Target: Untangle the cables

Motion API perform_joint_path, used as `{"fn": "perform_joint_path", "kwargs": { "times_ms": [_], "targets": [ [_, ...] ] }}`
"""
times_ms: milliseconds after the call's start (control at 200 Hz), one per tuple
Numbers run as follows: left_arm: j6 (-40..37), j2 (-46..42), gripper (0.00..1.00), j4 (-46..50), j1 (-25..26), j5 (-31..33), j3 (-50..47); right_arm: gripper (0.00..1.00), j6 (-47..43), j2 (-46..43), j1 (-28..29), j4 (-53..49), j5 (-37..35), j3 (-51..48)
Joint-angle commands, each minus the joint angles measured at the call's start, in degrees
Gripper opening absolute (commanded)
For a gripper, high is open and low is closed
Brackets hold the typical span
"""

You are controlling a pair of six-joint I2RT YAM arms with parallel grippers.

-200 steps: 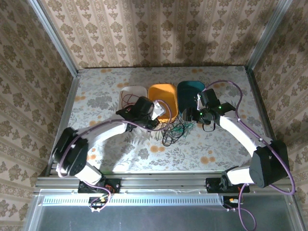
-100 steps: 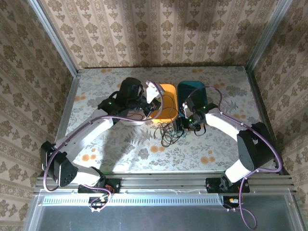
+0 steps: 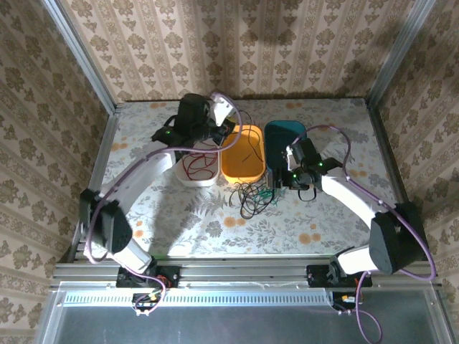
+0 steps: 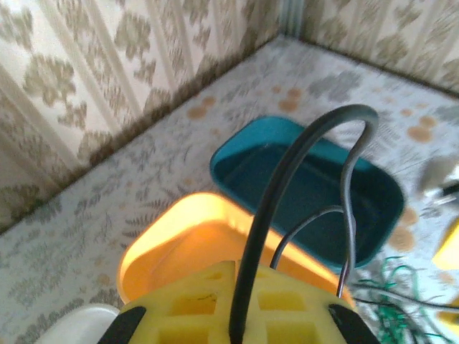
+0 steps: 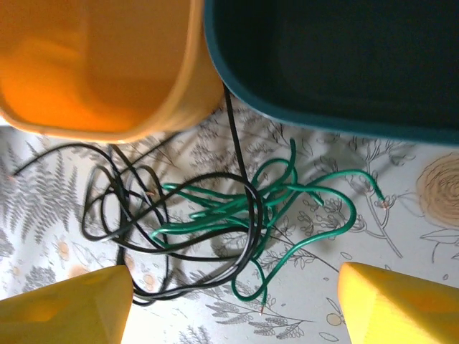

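My left gripper should move down into the far part of the orange bin (image 3: 246,140) and let go of the black cable there, because the white bin (image 3: 181,175) already has the red cables in it.
My left gripper (image 4: 240,315) is shut on a black cable (image 4: 283,186) and held high over the orange bin (image 4: 172,236); in the top view it (image 3: 228,118) is near the back wall. The cable hangs down to a tangle of black cables (image 3: 251,199) and green cables (image 3: 270,188) on the table in front of the bins. Directly above that tangle my right gripper (image 5: 233,301) stands open, touching nothing. Green loops (image 5: 276,208) lie woven through black loops (image 5: 143,226) between its fingers. Red cables (image 3: 195,166) lie in the white bin (image 3: 181,175).
Three bins stand in a row at the back: white, orange (image 3: 259,154) and teal (image 3: 283,130). The teal bin (image 5: 337,64) and the orange bin (image 5: 93,64) border the tangle closely. Metal frame rails (image 3: 100,165) edge the table.
My left arm has risen and swung toward the back wall, drawing the black cable up out of the tangle. The right gripper shifted slightly over the tangle and stayed open.
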State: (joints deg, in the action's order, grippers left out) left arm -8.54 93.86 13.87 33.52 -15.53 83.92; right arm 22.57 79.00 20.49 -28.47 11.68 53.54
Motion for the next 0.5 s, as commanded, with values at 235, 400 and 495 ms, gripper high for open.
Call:
{"fn": "perform_joint_path", "kwargs": {
  "times_ms": [235, 400, 495],
  "targets": [
    [0.52, 19.05, 0.00, 6.66, -0.91, 7.34, 13.40, 0.77, 1.13, -3.67, 0.01, -0.78, -4.10, -0.65],
    [0.49, 23.04, 0.00, 12.02, -1.24, 5.07, 17.98, 0.77, 0.72, -3.94, 0.03, -1.32, -4.66, -0.55],
    [0.23, 23.85, 0.00, 13.42, -1.35, 3.86, 18.10, 0.77, 0.55, -3.84, 0.03, -1.32, -4.83, -0.37]
  ]
}}
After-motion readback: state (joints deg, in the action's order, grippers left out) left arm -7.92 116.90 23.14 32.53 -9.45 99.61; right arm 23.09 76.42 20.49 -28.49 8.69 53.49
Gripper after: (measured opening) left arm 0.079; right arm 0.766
